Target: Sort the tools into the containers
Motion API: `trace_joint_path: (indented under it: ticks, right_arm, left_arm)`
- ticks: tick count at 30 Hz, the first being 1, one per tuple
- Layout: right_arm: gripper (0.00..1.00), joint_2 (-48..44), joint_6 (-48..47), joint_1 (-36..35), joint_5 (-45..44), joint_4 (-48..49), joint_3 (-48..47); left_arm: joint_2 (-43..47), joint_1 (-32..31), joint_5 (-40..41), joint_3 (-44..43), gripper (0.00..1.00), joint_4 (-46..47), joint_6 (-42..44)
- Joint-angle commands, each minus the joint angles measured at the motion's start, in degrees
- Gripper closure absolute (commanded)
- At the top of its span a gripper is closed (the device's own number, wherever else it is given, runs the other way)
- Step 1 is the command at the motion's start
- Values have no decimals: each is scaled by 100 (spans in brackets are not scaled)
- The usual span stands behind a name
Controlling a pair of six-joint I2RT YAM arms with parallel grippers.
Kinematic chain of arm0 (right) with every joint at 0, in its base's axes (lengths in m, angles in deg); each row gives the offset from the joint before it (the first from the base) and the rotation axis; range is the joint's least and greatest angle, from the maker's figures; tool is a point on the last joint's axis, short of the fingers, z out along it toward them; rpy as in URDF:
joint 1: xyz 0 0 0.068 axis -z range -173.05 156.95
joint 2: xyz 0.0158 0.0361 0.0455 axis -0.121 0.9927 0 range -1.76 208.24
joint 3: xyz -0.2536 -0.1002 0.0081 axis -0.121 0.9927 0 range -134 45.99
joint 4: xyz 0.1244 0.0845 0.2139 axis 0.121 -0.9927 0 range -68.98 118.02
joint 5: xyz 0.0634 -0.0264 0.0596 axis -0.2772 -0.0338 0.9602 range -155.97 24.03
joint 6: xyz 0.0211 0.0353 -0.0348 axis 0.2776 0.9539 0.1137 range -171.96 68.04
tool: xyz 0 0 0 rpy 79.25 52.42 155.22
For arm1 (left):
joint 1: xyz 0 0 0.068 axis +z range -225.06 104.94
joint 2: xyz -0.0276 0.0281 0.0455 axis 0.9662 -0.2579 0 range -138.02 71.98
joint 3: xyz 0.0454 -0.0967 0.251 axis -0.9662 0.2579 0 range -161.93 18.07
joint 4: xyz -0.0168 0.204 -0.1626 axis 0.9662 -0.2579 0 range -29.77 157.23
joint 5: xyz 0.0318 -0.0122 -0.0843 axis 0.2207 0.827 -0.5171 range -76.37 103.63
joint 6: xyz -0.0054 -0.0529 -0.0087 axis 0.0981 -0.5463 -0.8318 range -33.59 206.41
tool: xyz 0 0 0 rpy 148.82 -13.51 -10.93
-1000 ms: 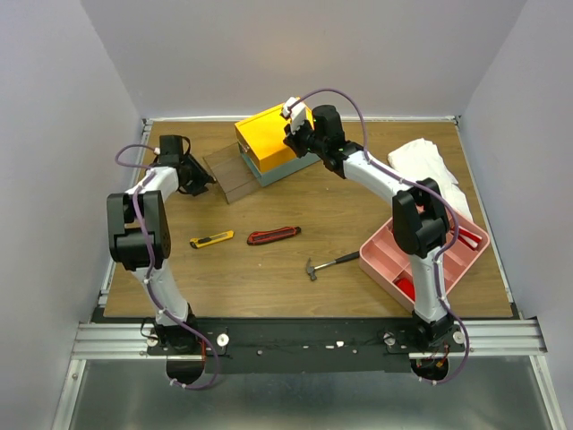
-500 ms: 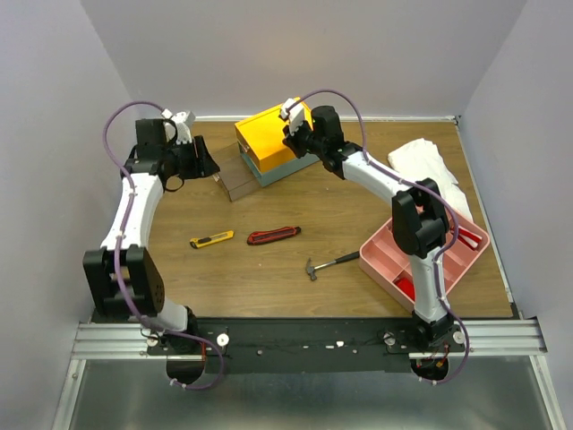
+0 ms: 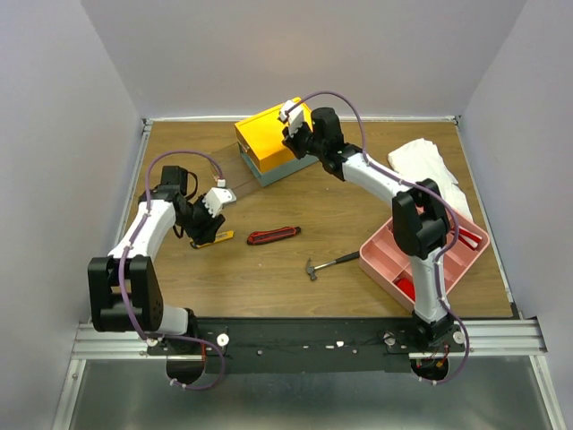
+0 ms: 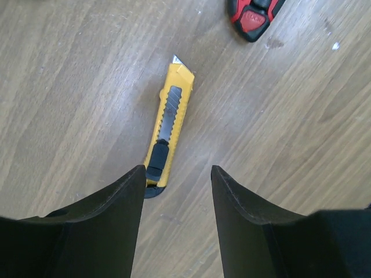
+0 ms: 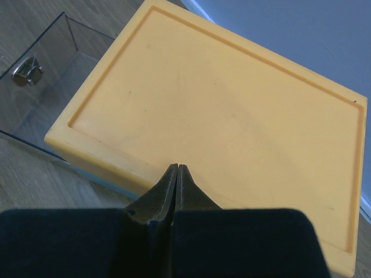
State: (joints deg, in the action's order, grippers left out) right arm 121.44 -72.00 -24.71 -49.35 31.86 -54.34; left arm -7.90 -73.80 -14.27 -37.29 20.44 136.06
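Note:
My left gripper already has the narrow body below its open fingers, so next it should go down and turn slightly onto the yellow utility knife's slotted middle point(image 4: 168, 124).
My left gripper point(image 3: 206, 229) is open and hangs low over the rear end of the yellow utility knife point(image 3: 223, 236). In the left wrist view the knife point(image 4: 168, 121) lies flat ahead of the gripper point(image 4: 177, 172), its black end by the left fingertip point(image 4: 138, 174). The red utility knife point(image 3: 273, 236) lies to its right and shows in that view too point(image 4: 253, 14). The mini hammer point(image 3: 329, 263) lies further right. My right gripper point(image 3: 292, 134) is shut and empty over the container's yellow top point(image 5: 232, 110). Its clear drawer point(image 5: 55, 92) is pulled out and empty, and has a small silver handle point(image 5: 26, 72).
A pink divided tray point(image 3: 394, 260) with red items sits at the right front, under the right arm. A white cloth point(image 3: 430, 163) lies at the back right. Grey walls stand round the wooden table point(image 3: 295, 287).
My left arm has swung from beside the drawer toward the front and come over the yellow knife. The right arm has not moved.

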Motion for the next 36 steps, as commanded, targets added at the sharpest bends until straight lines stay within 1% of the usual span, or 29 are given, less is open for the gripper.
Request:
trace_joint_path:
  ticks: [1, 8, 12, 15, 18, 19, 21, 22, 25, 27, 28, 30, 31, 32, 36]
  right_arm:
    - [92, 64, -97, -130, -19, -964, 409]
    - [92, 38, -203, -183, -115, -920, 480]
    - [92, 38, -220, -191, -142, -911, 506]
    - [92, 29, -229, -191, -159, -902, 524]
    - [92, 29, -247, -191, -177, -893, 541]
    - [92, 29, -256, -191, -194, -893, 550]
    - [92, 11, -273, -191, -186, -893, 559]
    - [92, 3, -273, -191, -194, -876, 568]
    - [92, -24, -291, -191, -247, -858, 603]
    - [93, -41, -300, -191, -256, -858, 611]
    - [93, -59, -317, -191, -265, -858, 620]
    - [93, -76, -317, -191, -291, -841, 638]
    - [93, -85, -326, -191, -300, -841, 647]
    - [93, -94, -335, -191, -291, -832, 655]
    - [93, -85, -352, -192, -309, -832, 655]
  left_arm:
    - [-221, -265, 390, 209, 42, 573, 730]
    - [-993, -372, 610, 218, 42, 688, 1029]
    - [-1258, -381, 733, 253, 41, 960, 1144]
    - [-1416, -381, 786, 218, 42, 1066, 1161]
    - [-1531, -407, 777, 200, 49, 1058, 1187]
    - [-1557, -416, 777, 192, 58, 996, 1222]
    - [-1628, -433, 716, 139, 72, 908, 1293]
    - [-1636, -433, 672, 121, 84, 777, 1310]
    - [-1531, -433, 505, -28, 97, 348, 1425]
    - [-1330, -433, 409, -195, 100, 83, 1495]
    - [-1224, -433, 182, -300, 100, -231, 1513]
    - [-908, -433, -161, -756, 100, -471, 1347]
    - [-829, -433, -546, -949, 100, -646, 1093]
    - [-750, -433, -706, -1369, 100, -709, 943]
    - [-906, -433, -1436, -2320, 100, -595, -76]
